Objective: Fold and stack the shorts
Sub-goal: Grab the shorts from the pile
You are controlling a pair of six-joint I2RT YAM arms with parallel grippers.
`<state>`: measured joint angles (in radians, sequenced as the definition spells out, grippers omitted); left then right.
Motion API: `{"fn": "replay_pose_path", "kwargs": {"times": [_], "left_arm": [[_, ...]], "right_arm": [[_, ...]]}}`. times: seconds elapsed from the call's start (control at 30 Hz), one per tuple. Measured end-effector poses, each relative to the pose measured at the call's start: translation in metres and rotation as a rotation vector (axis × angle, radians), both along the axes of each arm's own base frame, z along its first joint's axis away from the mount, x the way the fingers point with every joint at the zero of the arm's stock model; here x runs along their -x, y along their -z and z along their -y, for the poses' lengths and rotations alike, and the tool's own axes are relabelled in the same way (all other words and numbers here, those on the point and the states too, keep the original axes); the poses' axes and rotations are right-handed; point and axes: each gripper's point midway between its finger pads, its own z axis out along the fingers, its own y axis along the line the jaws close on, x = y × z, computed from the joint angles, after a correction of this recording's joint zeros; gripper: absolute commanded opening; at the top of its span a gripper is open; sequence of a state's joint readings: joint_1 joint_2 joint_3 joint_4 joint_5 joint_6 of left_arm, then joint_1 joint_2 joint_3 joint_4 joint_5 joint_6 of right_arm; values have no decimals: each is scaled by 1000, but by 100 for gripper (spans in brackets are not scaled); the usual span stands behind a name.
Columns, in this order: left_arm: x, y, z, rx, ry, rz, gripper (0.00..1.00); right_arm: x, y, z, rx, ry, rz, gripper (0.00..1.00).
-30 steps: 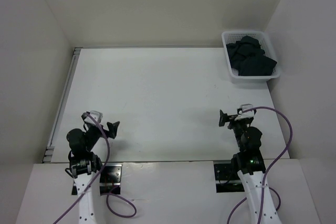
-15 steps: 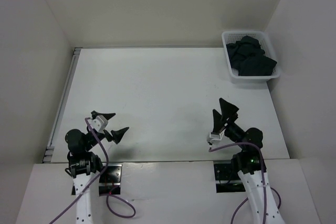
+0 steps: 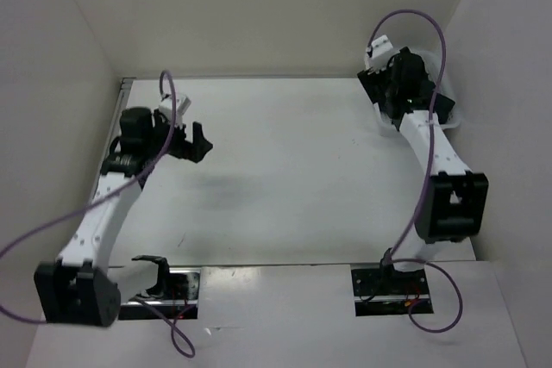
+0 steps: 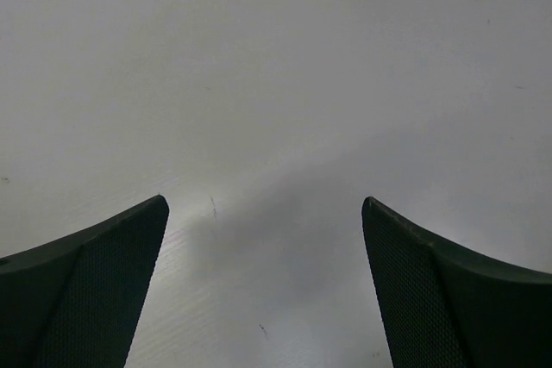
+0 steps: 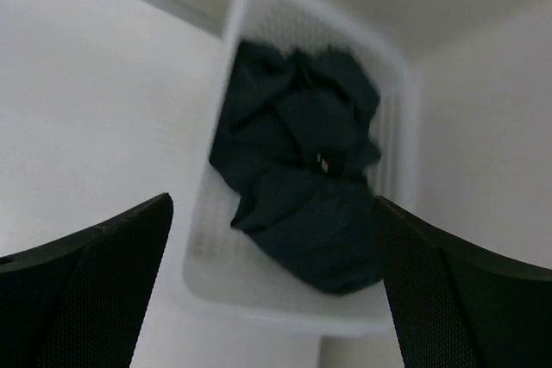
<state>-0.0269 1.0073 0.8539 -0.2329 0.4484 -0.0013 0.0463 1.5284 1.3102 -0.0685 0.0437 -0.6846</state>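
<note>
The shorts are lying crumpled below the basket's rim, so the robot's right gripper needs to go down into the basket (image 5: pixel 259 299) next, toward the right in the top view, onto the shorts' waistband (image 5: pixel 309 140).
The black shorts (image 5: pixel 302 187) lie crumpled in a heap inside the white mesh basket (image 5: pixel 259 299) at the table's far right corner. A small pale mark shows on the heap. In the top view my right arm covers most of the basket (image 3: pixel 454 116). My right gripper (image 5: pixel 272 202) is open and empty, hovering above the basket's near left part (image 3: pixel 384 92). My left gripper (image 4: pixel 265 202) is open and empty, hovering above bare white table at the left middle (image 3: pixel 197 140).
White walls close in the table (image 3: pixel 285 161) on the left, back and right. A metal rail (image 3: pixel 108 152) runs along the table's left edge. The right arm's cable (image 3: pixel 431 40) loops over the basket.
Both arms have unfolded from the near edge. The left gripper moved out over the left middle of the table. The right gripper reached to the basket at the far right.
</note>
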Motion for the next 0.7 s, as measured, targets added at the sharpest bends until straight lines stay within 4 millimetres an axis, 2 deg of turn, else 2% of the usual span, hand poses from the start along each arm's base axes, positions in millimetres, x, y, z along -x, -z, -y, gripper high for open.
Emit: {"fn": "replay_pose_path", "kwargs": {"times": [0.1,0.17,0.23,0.3,0.43,0.53,0.6,0.7], "left_arm": [[-54,9,0,-30,-28,-166,100],[-78,29,0,-40,-33,-243,100],[-73,52,1,-54,-35,-330,100],[-65,65,4,-72,-30,-390,100],[-69,68,9,-90,-27,-415,100],[-80,67,9,-94,-31,-413,100],[-85,67,9,-98,-36,-414,100],[-90,70,7,-105,-45,-419,100]], "right_arm": [[-32,43,52,-149,285,-118,98],[-48,68,82,-218,449,-145,97],[-50,96,107,-253,590,-178,97],[-49,114,128,-276,704,-198,96],[-58,130,163,-314,843,-170,96],[-55,140,177,-325,887,-176,96],[-52,147,179,-332,901,-189,96],[-51,155,175,-332,904,-207,75]]}}
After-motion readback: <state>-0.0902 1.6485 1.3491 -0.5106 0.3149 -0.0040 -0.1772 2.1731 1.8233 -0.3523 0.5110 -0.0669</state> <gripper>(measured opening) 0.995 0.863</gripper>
